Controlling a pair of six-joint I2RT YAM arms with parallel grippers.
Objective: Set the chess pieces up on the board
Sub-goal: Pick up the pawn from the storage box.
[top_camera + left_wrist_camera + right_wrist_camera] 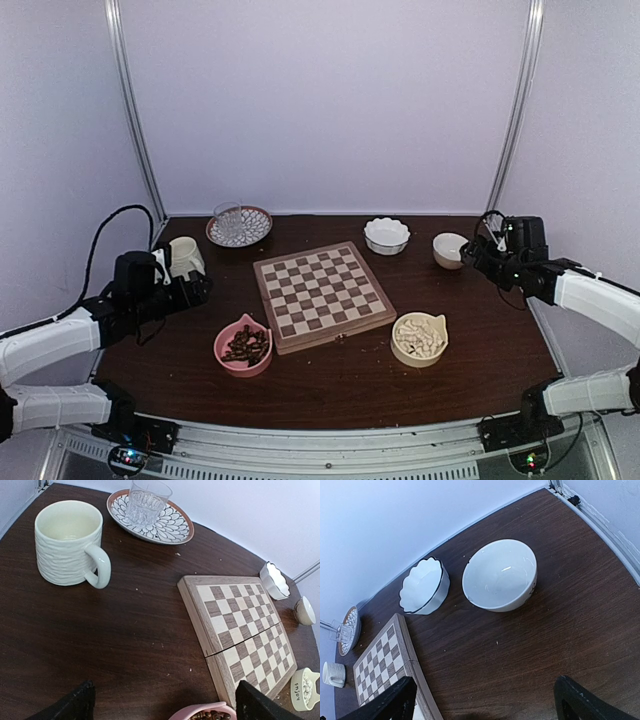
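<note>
My left gripper moves to the right in the top view and down onto the heaped dark pieces in the pink bowl (243, 349) next, as the board is bare.
The board (322, 295) lies mid-table, turned slightly, with bare squares. The dark chess pieces (245, 345) are heaped in a pink bowl (243, 349) at its near left corner. The cream pieces (419, 337) fill a cream bowl (420, 340) at its near right corner. My left gripper (195, 290) hovers open, left of the board and apart from it. In the left wrist view the board (240, 635) is to the right and the pink bowl (200, 712) pokes in between the fingers (250, 702). My right gripper (470, 258) hovers open at the far right, over bare table (485, 670).
A cream mug (184, 256) stands by the left gripper. Behind it, a patterned plate (250, 232) carries a glass (228, 220). A scalloped white bowl (386, 235) and a plain white bowl (449, 249) sit to the right of the board's back right corner, the plain one close to the right gripper.
</note>
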